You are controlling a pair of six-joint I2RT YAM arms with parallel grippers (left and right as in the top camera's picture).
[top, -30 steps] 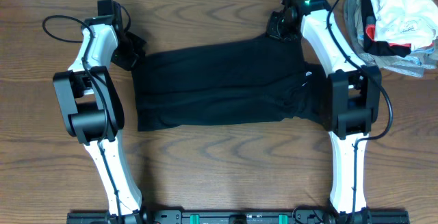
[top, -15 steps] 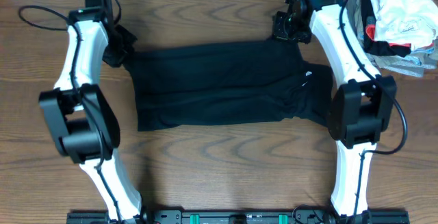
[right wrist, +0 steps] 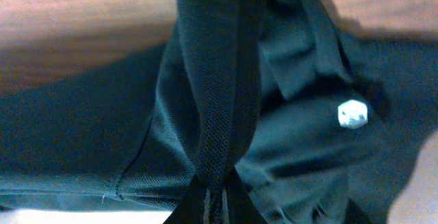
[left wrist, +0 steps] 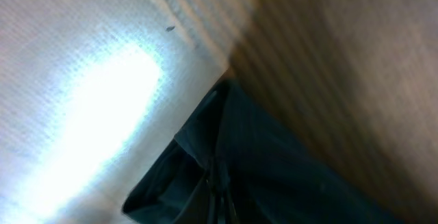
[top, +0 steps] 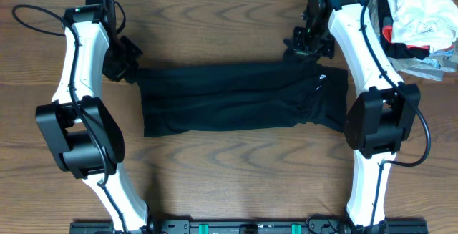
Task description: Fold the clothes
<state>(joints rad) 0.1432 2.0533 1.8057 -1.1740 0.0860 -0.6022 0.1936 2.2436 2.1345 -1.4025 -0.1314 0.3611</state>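
Observation:
My right gripper draws its pinched fold back toward the base over the white logo (top: 322, 76) (right wrist: 353, 114) at the shirt's logo end next and releases it there.
The black T-shirt (top: 229, 98) lies across the middle of the table as a wide band, with a small white logo mark (top: 323, 77) near its right end. My left gripper (top: 123, 64) is shut on the shirt's far left corner; the pinched fabric (left wrist: 226, 176) fills the lower part of the left wrist view. My right gripper (top: 309, 44) is shut on the far right corner; the right wrist view shows a taut fold of fabric (right wrist: 219, 114) running into the jaws and the white logo (right wrist: 352, 114) beside it.
A heap of white, grey, red and black garments (top: 411, 19) sits at the table's far right corner. The wooden table (top: 229, 177) stretches bare in front of the shirt. Both arm bases stand at the near edge.
Both grippers have moved toward the near side with the shirt's far edge, so the far edge has come forward and the shirt now looks narrower front to back.

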